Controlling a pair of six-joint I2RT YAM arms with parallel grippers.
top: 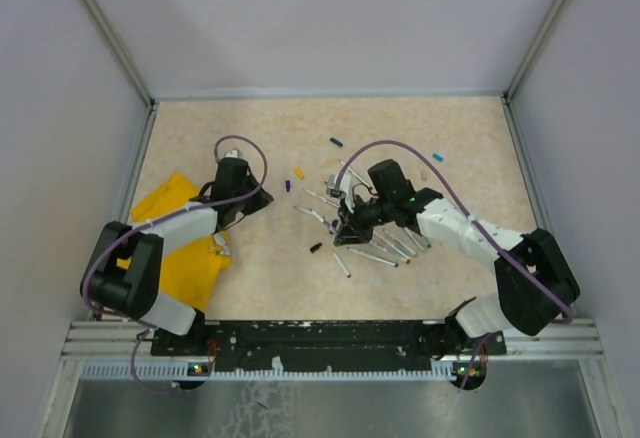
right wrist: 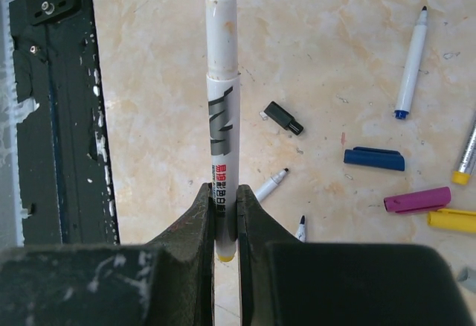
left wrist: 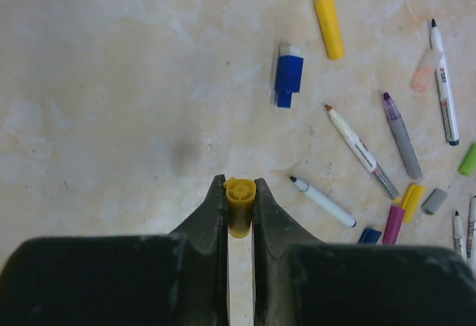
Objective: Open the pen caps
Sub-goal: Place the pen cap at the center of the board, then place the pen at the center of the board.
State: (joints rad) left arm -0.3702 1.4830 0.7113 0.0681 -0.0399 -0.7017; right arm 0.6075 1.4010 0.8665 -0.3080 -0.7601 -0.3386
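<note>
The yellow cap in the robot's left gripper hangs free of any pen, so it needs to go down toward the spot near the blue cap (left wrist: pixel 223 131) next.
My left gripper (left wrist: pixel 239 188) is shut on a short yellow pen cap (left wrist: pixel 239 205), held above bare table at the left (top: pixel 232 155). My right gripper (right wrist: pixel 225 192) is shut on a white pen (right wrist: pixel 222 103) with a yellow end; its tip runs out of the top of the right wrist view. That gripper hangs over the pile of pens (top: pixel 372 243) in mid-table. Loose caps lie around: yellow (left wrist: pixel 329 27), blue (left wrist: pixel 288 77), black (right wrist: pixel 283 117), dark blue (right wrist: pixel 374 158), magenta (right wrist: pixel 416 200). Uncapped pens (left wrist: pixel 362 149) (left wrist: pixel 322 200) (right wrist: pixel 411 64) lie flat.
A yellow cloth (top: pixel 185 258) lies under the left arm at the table's left. A black rail (top: pixel 330 336) runs along the near edge. Grey walls (top: pixel 320 18) enclose the table. A small blue cap (top: pixel 437 157) lies at the far right.
</note>
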